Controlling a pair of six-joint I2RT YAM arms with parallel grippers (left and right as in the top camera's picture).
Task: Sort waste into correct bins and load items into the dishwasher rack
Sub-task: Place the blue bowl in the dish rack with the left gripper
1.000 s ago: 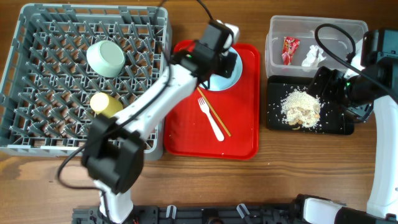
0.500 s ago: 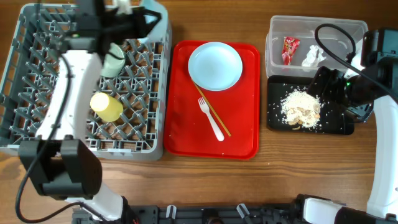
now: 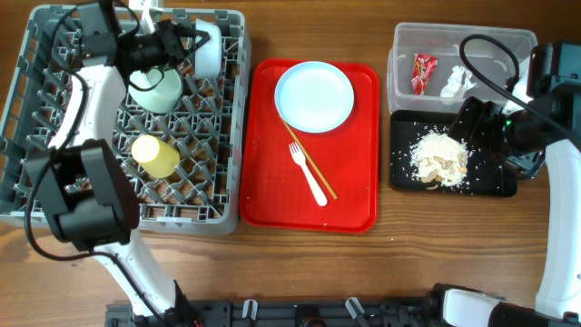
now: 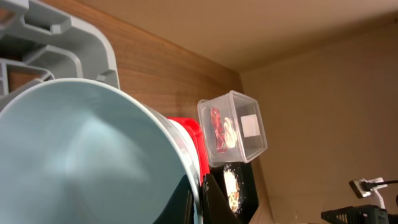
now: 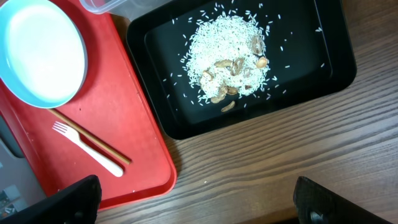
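The left gripper lowers the blue-white bowl (image 3: 208,51) onto the rack's wires in the empty spot beside the pale green bowl next, and releases the bowl's rim.
My left gripper (image 3: 192,44) is shut on the rim of the small pale blue-white bowl (image 3: 208,51) and holds it on edge over the far right part of the grey dishwasher rack (image 3: 27,195). In the left wrist view the bowl (image 4: 81,162) fills the lower left of the frame, with my fingers (image 4: 200,200) pinching its rim. The pale green bowl (image 3: 156,86) and the yellow cup (image 3: 154,155) sit in the rack. The white plate (image 3: 314,96), fork (image 3: 310,175) and chopsticks (image 3: 315,172) lie on the red tray (image 3: 272,195). My right gripper (image 5: 199,202) is open and empty beside the black tray (image 5: 155,106).
The clear tub (image 3: 404,86) at the back right holds the red wrapper (image 3: 424,73) and the white tissue (image 3: 457,82). The black tray (image 3: 490,182) in front of it holds the food scraps (image 3: 440,156). The right arm hangs over that tray's right end.
My left arm has swung from over the plate on the red tray to the rack's far side, carrying the small bowl. The plate now lies bare. The right arm has not moved.
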